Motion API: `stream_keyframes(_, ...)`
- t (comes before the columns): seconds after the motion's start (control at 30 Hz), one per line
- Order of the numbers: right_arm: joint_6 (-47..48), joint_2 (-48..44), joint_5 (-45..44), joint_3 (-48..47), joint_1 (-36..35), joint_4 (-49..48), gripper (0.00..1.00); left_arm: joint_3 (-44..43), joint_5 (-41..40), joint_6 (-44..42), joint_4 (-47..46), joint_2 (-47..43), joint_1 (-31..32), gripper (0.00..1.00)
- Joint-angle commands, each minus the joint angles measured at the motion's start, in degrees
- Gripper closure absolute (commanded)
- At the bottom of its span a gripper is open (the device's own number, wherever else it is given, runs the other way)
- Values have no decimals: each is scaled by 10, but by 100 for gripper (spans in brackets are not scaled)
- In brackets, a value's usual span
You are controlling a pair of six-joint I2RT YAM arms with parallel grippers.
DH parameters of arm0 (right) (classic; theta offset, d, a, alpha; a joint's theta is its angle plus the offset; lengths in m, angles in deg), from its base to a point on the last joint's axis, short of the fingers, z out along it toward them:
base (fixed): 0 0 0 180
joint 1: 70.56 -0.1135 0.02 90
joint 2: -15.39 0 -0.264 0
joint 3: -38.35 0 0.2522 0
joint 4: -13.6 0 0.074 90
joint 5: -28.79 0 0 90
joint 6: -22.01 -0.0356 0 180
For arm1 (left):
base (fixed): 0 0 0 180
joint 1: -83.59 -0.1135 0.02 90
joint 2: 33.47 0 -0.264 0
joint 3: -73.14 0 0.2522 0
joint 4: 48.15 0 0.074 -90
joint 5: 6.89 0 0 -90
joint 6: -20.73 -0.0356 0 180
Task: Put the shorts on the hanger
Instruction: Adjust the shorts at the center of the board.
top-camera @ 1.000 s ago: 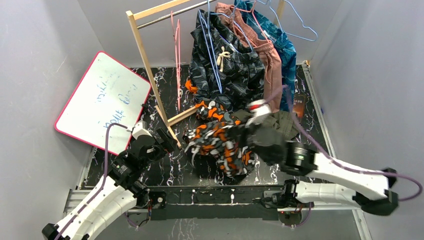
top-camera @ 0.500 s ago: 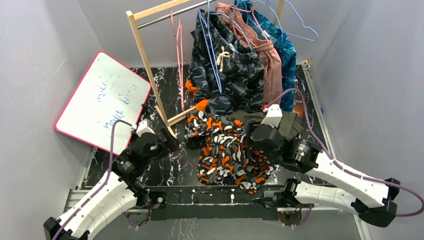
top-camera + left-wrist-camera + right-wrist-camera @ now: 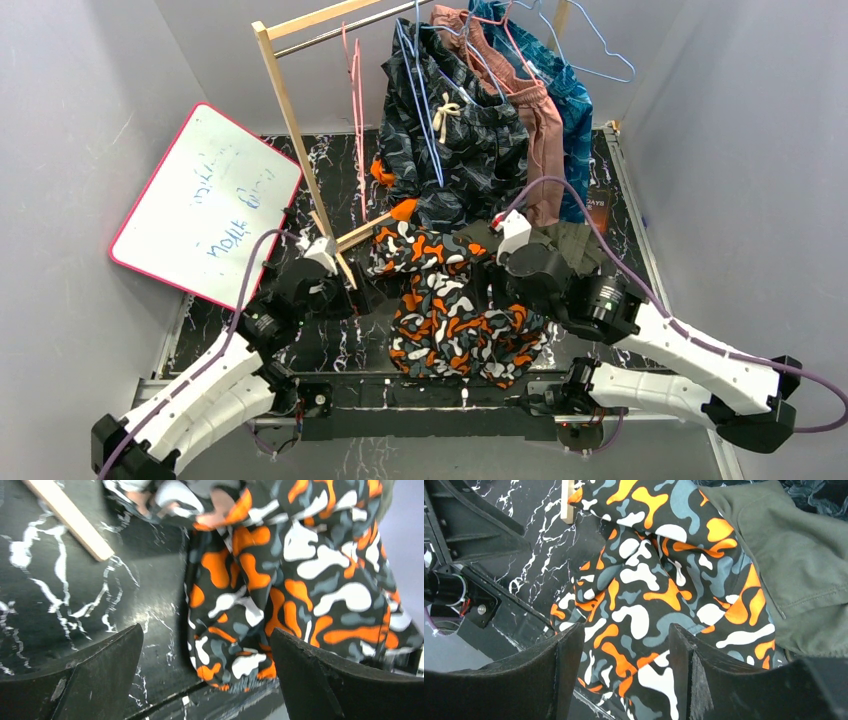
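My right gripper comes down and toward my left gripper next, onto the middle fold of the camouflage shorts (image 3: 450, 315).
The camouflage shorts (image 3: 450, 315) lie spread loosely on the black marbled table between my two arms. In the left wrist view the shorts (image 3: 300, 575) fill the right half, and one hem corner sits below the gap of my left gripper (image 3: 206, 630), which is wide open with nothing gripped. My left gripper (image 3: 358, 290) is just left of the fabric. My right gripper (image 3: 626, 630) hangs open over the shorts (image 3: 649, 590), and no fabric is pinched. It hovers at their right edge (image 3: 498, 285). A light-blue hanger (image 3: 610, 44) hangs bare on the rack's rod at the back right.
A wooden rack (image 3: 285, 90) stands at the back with pink hangers (image 3: 355, 100), navy patterned shorts (image 3: 460, 130) and other garments. Its wooden foot (image 3: 70, 517) lies near my left gripper. Olive shorts (image 3: 804, 565) lie right of the camouflage pair. A whiteboard (image 3: 205, 205) leans at the left.
My right gripper has opened and let go of the shorts, which dropped and spread out on the table. My left arm has moved right, up to their edge.
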Motion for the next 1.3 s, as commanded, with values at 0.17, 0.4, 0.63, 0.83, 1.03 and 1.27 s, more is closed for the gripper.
stream_keyframes(0.17, 7, 29, 104, 1, 0, 77, 28, -46, 91, -92, -28, 56, 93, 2)
stream_keyframes(0.4, 0, 49, 165, 38, -4, 99, 16, -47, 67, -95, -18, 58, 101, 2)
stream_keyframes(0.63, -16, 171, 80, 19, -20, 136, 74, -63, 32, -99, -11, 60, 100, 2)
stream_keyframes(0.83, -1, 134, -9, -79, -16, 47, 100, -59, 14, -88, -15, 52, 101, 2)
stream_keyframes(1.03, -5, 81, -147, -101, 14, -92, 100, -45, 30, -75, -43, 69, 101, 2)
stream_keyframes(1.27, -38, 75, -149, -45, 74, -125, 100, -30, 35, -70, -79, 73, 101, 2)
